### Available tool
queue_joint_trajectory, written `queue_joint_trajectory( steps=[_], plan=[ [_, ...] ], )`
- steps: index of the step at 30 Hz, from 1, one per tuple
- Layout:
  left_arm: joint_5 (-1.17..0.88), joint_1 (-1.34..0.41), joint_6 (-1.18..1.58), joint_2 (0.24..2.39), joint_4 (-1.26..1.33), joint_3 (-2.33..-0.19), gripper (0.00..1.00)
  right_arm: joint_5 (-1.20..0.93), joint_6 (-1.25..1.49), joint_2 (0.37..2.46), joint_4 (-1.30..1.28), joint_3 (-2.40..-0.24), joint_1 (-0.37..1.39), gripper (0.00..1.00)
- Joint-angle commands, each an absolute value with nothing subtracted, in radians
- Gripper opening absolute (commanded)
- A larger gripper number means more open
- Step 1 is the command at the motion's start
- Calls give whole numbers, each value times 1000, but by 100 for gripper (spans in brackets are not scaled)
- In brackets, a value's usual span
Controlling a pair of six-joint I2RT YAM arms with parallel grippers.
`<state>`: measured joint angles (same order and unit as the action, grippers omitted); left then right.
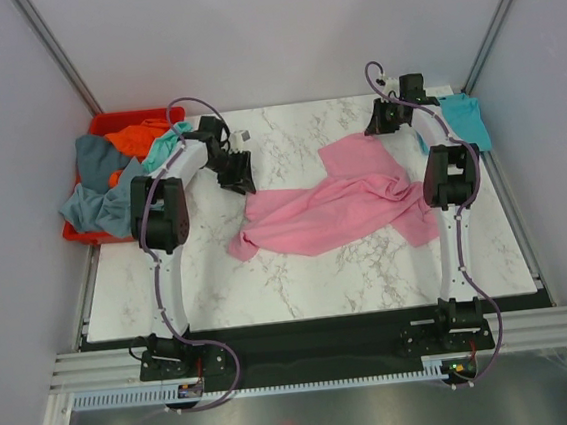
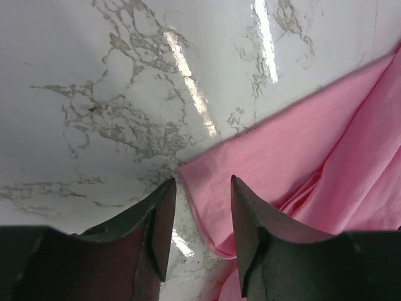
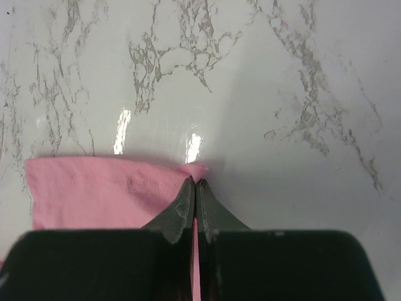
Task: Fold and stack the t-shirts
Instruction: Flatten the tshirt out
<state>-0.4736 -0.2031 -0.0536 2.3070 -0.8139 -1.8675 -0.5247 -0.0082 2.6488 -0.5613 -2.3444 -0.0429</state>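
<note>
I should next move my right gripper's pinched corner up and back above the folds of the shirt's near end [image 1: 410, 206], bunched behind the gripper, and release it.
A pink t-shirt [image 1: 333, 208] lies crumpled and spread across the middle of the marble table [image 1: 300, 281]. My left gripper [image 1: 238, 175] is open just above the shirt's far left corner. In the left wrist view the gripper [image 2: 200, 191] has its jaws either side of the hemmed edge of the pink shirt [image 2: 301, 157]. My right gripper [image 1: 379, 119] is at the shirt's far right corner. In the right wrist view it [image 3: 195, 182] is shut on a pinch of the pink hem [image 3: 94, 188]. A teal t-shirt [image 1: 463, 120] lies at the far right edge.
A red bin [image 1: 104, 124] stands at the far left, holding grey-blue [image 1: 93, 161], orange [image 1: 136, 138] and mint [image 1: 164, 146] shirts that spill over its rim. Grey walls and frame posts close in the table.
</note>
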Motion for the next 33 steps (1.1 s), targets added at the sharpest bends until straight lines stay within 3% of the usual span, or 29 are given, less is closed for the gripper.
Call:
queue_joint_trajectory(
  steps=[1, 7, 8, 12, 14, 33],
  plan=[
    [-515, -206, -89, 2339, -819, -1876, 46, -479, -40, 2619, -620, -2318, -40, 0],
    [-529, -206, -106, 2355, -821, -1887, 30, -476, -43, 2617, -618, -2315, -38, 0],
    [-529, -206, -109, 2356, -819, -1890, 22, -474, -43, 2617, -620, -2313, -40, 0],
    [-515, -204, -109, 2356, -816, -1902, 16, -472, -48, 2603, -624, -2298, -38, 0],
    [-505, -204, -106, 2346, -815, -1907, 2, -474, -49, 2592, -627, -2293, -40, 0],
    [-469, -256, -179, 2004, -830, -1999, 2, -609, -15, 2240, -640, -2247, -136, 0]
  ],
)
